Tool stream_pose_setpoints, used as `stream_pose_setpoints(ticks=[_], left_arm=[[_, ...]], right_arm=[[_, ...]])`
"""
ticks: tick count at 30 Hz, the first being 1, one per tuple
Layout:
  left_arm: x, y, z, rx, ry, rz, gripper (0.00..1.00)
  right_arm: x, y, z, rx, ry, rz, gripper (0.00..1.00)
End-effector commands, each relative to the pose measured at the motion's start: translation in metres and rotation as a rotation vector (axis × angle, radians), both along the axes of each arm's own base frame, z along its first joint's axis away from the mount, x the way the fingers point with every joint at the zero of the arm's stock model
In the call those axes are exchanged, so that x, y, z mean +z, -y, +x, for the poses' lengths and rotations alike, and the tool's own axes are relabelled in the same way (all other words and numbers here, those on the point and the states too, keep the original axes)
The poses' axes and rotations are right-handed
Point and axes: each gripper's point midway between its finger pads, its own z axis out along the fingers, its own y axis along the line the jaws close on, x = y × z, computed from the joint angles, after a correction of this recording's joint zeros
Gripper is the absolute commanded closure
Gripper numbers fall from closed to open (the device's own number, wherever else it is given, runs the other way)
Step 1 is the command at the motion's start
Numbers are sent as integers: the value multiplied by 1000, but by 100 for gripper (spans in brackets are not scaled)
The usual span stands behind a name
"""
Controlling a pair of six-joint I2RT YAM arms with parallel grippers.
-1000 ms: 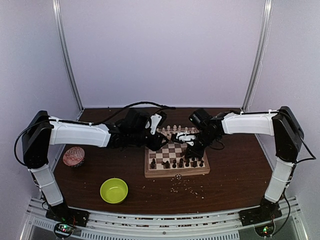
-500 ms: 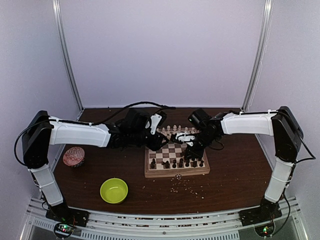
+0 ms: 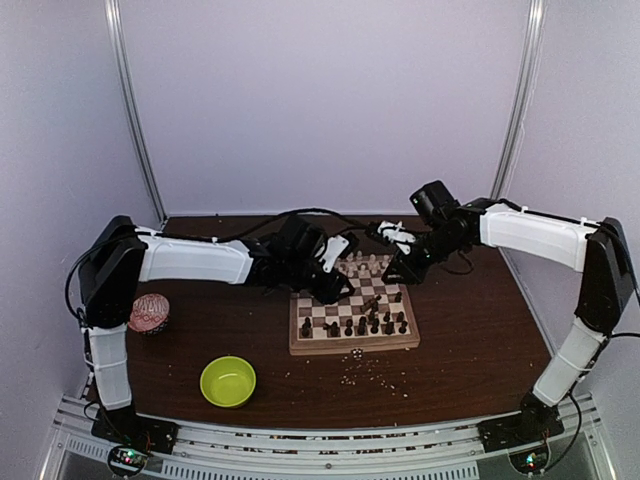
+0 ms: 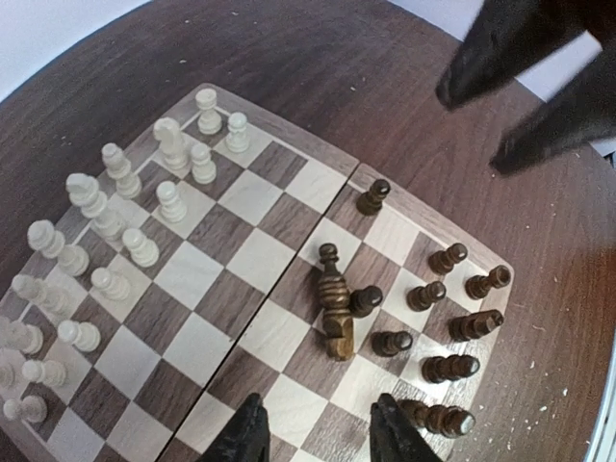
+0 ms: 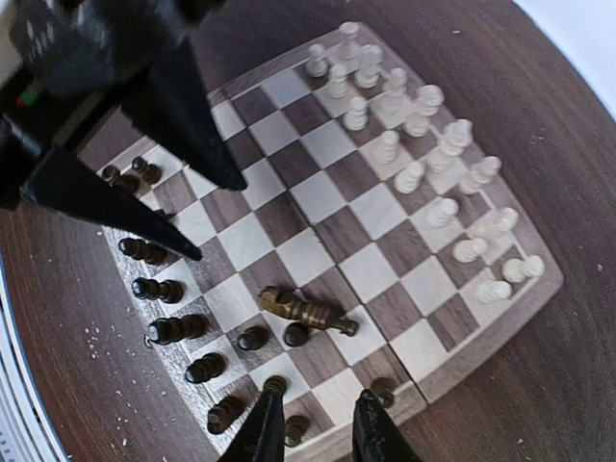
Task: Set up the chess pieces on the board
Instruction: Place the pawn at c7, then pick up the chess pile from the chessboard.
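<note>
The tall dark piece lies on its side. My left gripper needs to go down next, toward the right in the top view, onto the near end of the tall dark piece [image 3: 366, 308].
The board [image 3: 350, 346] lies mid-table. Cream pieces [image 4: 115, 226] stand in two rows at its far side, dark pieces [image 4: 448, 322] along its near side. One tall dark piece [image 4: 334, 300] lies on its side among the dark pawns; it also shows in the right wrist view [image 5: 306, 310]. My left gripper [image 4: 318, 443] is open and empty, hovering above the board's left part [image 3: 338, 285]. My right gripper [image 5: 318, 433] is open and empty above the board's right edge [image 3: 392, 272]. The left gripper's fingers [image 5: 144, 144] show across from it.
A lime-green bowl [image 3: 228, 381] sits at the front left. A pink patterned cup [image 3: 148, 313] stands at the left. Pale crumbs [image 3: 370, 370] are scattered in front of the board.
The right gripper has pulled away from the board's middle; the right arm swung back and right, the left arm reached further right. A dark piece now lies toppled on the board.
</note>
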Motion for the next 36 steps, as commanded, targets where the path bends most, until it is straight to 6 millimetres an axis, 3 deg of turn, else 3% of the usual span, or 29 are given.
stream_pose_setpoints(ticks=[1, 5, 9, 19, 29, 36], left_arm=[[1, 22, 1, -107, -10, -27, 61], [-10, 37, 3, -148, -29, -16, 60], [-25, 46, 2, -173, -38, 33, 60], [-56, 42, 8, -154, -40, 140, 63], [-68, 50, 7, -187, -69, 147, 65], [-83, 36, 11, -174, -45, 237, 68]], right_arm=[[25, 25, 10, -87, -7, 89, 73], [22, 45, 17, -142, -18, 103, 72], [20, 52, 19, -160, -34, 117, 72], [17, 57, 20, -168, -47, 132, 71], [11, 60, 22, -172, -63, 132, 71], [10, 62, 23, -174, -68, 132, 71]])
